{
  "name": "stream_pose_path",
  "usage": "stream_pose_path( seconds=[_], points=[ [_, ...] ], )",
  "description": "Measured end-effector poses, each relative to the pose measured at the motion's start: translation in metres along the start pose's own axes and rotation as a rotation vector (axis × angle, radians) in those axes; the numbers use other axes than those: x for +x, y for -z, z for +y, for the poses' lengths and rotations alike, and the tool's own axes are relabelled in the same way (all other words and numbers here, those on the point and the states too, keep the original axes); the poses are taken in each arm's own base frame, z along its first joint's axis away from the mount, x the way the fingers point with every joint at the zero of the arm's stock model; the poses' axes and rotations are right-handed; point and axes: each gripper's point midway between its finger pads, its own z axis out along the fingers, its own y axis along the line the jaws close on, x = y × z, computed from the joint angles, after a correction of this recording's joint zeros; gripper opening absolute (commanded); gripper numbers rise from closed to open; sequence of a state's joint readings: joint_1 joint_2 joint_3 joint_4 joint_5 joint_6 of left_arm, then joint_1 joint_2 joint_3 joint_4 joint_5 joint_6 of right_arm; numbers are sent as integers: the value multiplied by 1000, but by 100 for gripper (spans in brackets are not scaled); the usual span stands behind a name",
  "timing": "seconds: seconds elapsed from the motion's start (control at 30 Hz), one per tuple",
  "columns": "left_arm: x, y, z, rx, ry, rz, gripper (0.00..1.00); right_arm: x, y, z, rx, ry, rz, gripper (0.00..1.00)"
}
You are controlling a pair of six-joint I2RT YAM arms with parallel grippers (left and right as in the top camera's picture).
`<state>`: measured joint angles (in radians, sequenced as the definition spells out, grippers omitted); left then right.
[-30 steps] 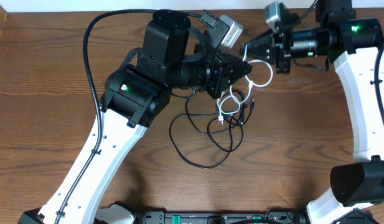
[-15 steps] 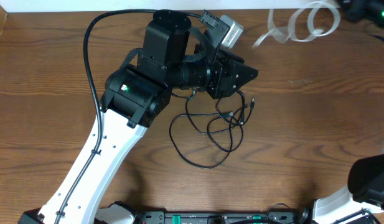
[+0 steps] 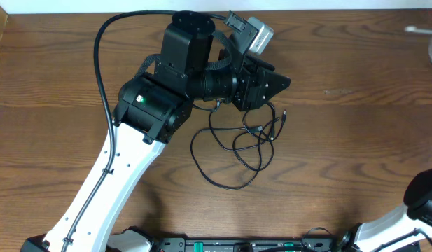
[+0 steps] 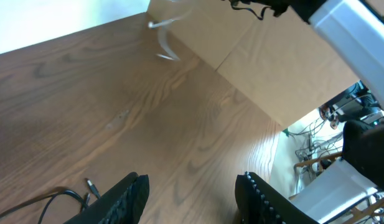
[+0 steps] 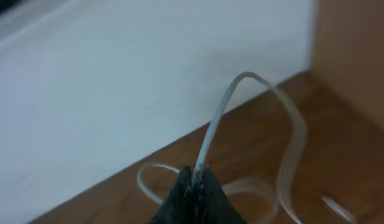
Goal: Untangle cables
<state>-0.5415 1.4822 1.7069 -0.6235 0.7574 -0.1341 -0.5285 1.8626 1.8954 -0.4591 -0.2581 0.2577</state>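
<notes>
Bare wood by the cardboard-coloured wall lies outward, clear of the black cable's loops, so my right gripper will next reach outward and let go of the white cable over it.
The black cable lies in loose loops on the wooden table, partly under my left arm; its plug end shows in the left wrist view beside my left finger. My left gripper is open and empty above the table, by the loops. My right gripper is shut on the white cable, which arcs up and loops blurred in the right wrist view. In the overhead view only a blurred bit of the white cable shows at the far right edge; the right gripper is out of that view.
The left arm's big black body covers the table's upper middle. A cardboard-coloured wall stands past the table's right edge. The right arm's base shows at the lower right.
The right arm has pulled the white cable out of the black loops and carried it away to the upper right, almost out of the overhead view. The left arm and black cable stay put.
</notes>
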Motion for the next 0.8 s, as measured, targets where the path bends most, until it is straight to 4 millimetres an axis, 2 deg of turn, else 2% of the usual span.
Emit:
stream_pose_path(
  seconds=[0.1, 0.2, 0.33, 0.57, 0.7, 0.8],
  points=[
    [0, 0, 0, -3, 0, -1, 51, 8, -15, -29, 82, -38, 8, 1],
    [-1, 0, 4, -23, -1, -6, 50, 16, -34, -47, 126, -64, 39, 1],
    [-2, 0, 9, -55, -1, -13, 50, 14, -57, -55, 150, -82, 74, 1],
    [-3, 1, 14, -82, -2, -19, 50, -23, -77, -56, 151, -67, 3, 2],
    [-4, 1, 15, -90, -3, -22, 50, -22, -80, -62, 177, -64, 1, 1],
    [-5, 1, 19, -110, -3, -27, 50, -10, -90, -75, 224, -54, 24, 1]
  ],
)
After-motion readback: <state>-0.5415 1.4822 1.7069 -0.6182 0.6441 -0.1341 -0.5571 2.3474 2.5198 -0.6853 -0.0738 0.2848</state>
